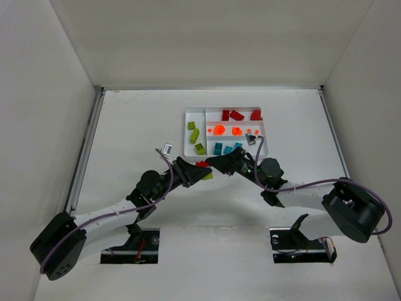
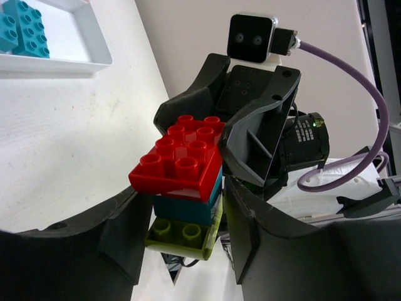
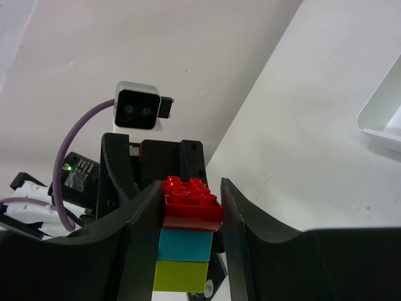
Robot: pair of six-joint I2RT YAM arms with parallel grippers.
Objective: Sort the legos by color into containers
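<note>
My right gripper will next pull the red brick off the stack, move outward and release it in the far container's empty end (image 1: pixel 214 115), as that container holds red legos.
A stack of three legos hangs just in front of the tray: a red brick (image 2: pixel 182 160) on top, a teal one (image 2: pixel 188 207) under it, a lime green one (image 2: pixel 182 235) at the bottom. My left gripper (image 2: pixel 185 244) is shut on the lower teal and green bricks. Facing it, my right gripper (image 3: pixel 191 210) is shut on the red brick (image 3: pixel 191 204). From above, both grippers meet at the stack (image 1: pixel 203 168). The white tray (image 1: pixel 225 108) holds red (image 1: pixel 237 115), orange (image 1: pixel 219 130), teal (image 1: pixel 218 148) and green (image 1: pixel 195 134) legos in separate containers.
The tray's near corner (image 2: pixel 94 44) with teal bricks (image 2: pixel 22 28) lies just beyond and to the right of the stack. White walls enclose the table on three sides. Purple cables trail from both wrists.
</note>
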